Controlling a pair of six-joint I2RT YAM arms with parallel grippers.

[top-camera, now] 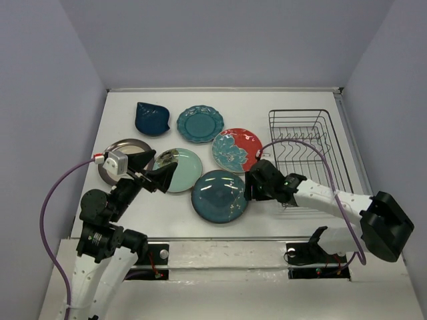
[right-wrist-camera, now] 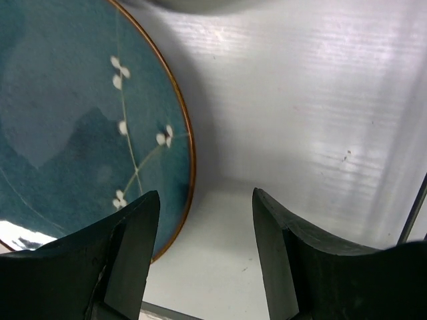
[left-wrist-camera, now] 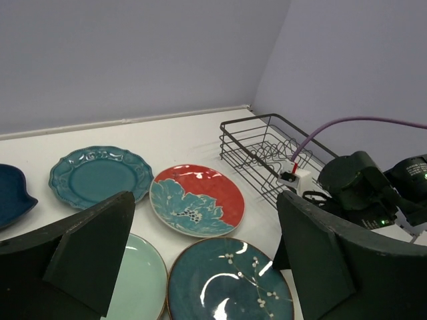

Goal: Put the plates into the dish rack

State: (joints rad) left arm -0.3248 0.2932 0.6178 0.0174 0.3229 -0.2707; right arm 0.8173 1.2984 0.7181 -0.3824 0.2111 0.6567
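My right gripper moves down, slightly back, and tilts onto the dark teal plate's rim nearest the rack next.
Six plates lie flat on the white table: navy leaf-shaped [top-camera: 152, 118], teal scalloped [top-camera: 199, 123], red with teal flowers [top-camera: 237, 149], pale mint [top-camera: 183, 170], dark teal glazed [top-camera: 219, 195], and silver [top-camera: 120, 152], which is partly hidden. The black wire dish rack [top-camera: 300, 123] stands empty at the right. My left gripper [top-camera: 155, 170] is open and empty above the mint plate's left part. My right gripper [top-camera: 252, 187] is open and empty, low at the dark teal plate's [right-wrist-camera: 73, 120] right rim, with one finger over the rim and the other over bare table.
The right arm's purple cable [top-camera: 320, 152] arches over the rack. In the left wrist view the rack [left-wrist-camera: 257, 143] sits beyond the red plate [left-wrist-camera: 197, 199], with the right arm [left-wrist-camera: 363, 187] beside it. Walls close the table on three sides.
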